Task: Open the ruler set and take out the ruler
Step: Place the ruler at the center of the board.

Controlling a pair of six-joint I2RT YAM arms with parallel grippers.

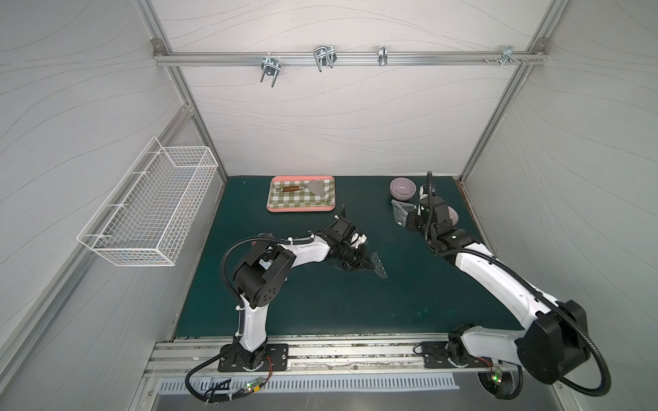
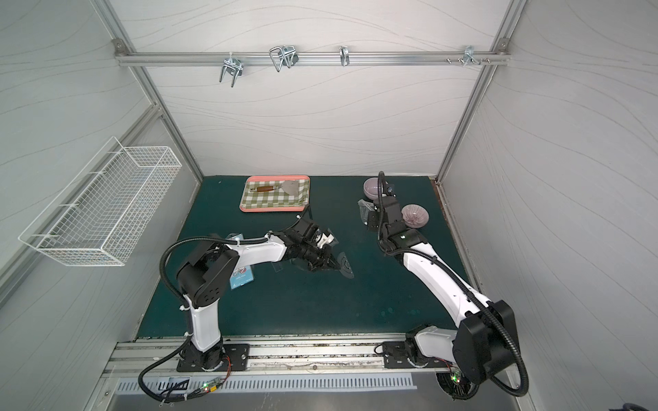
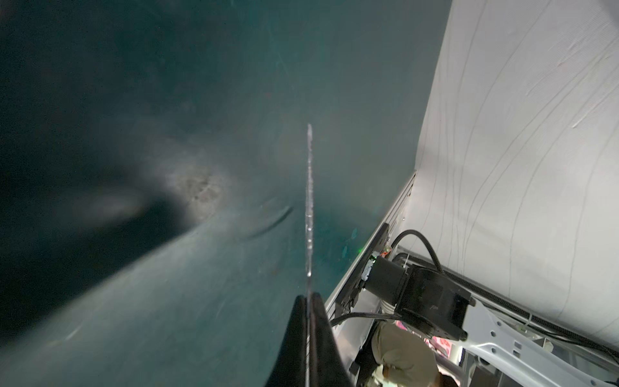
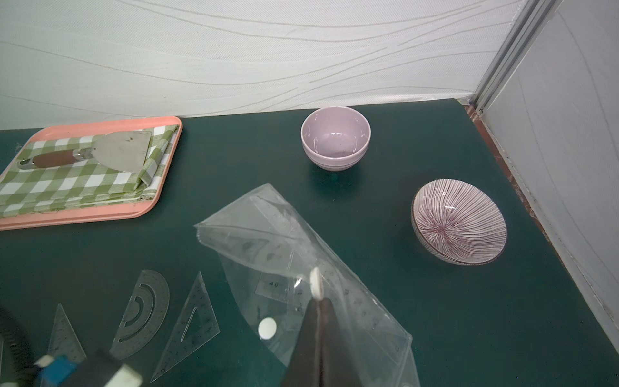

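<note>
The mat lies past the plastic piece's loose end, so the robot's left gripper next needs to move gently down and onward over bare green mat [image 1: 392,275] and then let go of the piece there.
The ruler set is a clear plastic pouch [image 4: 301,234] with white snap buttons, lifted off the green mat at the back right [image 1: 400,210]. My right gripper [image 4: 316,301] is shut on the pouch at one snap. A clear straight ruler [image 4: 273,288] shows inside it. A protractor [image 4: 144,311] and two set squares [image 4: 191,328] lie loose on the mat. My left gripper [image 3: 308,298] is at mid-table [image 1: 368,265] beside the protractor [image 1: 380,267]. It is shut on a thin clear plastic piece [image 3: 308,201] seen edge-on; which piece it is I cannot tell.
A pink tray [image 1: 302,210] with a checked cloth and a scraper sits at the back. A plain purple bowl [image 1: 402,188] and a striped bowl [image 4: 459,224] stand by the right wall. A blue card [image 2: 242,279] lies under the left arm. A wire basket [image 1: 149,213] hangs on the left wall.
</note>
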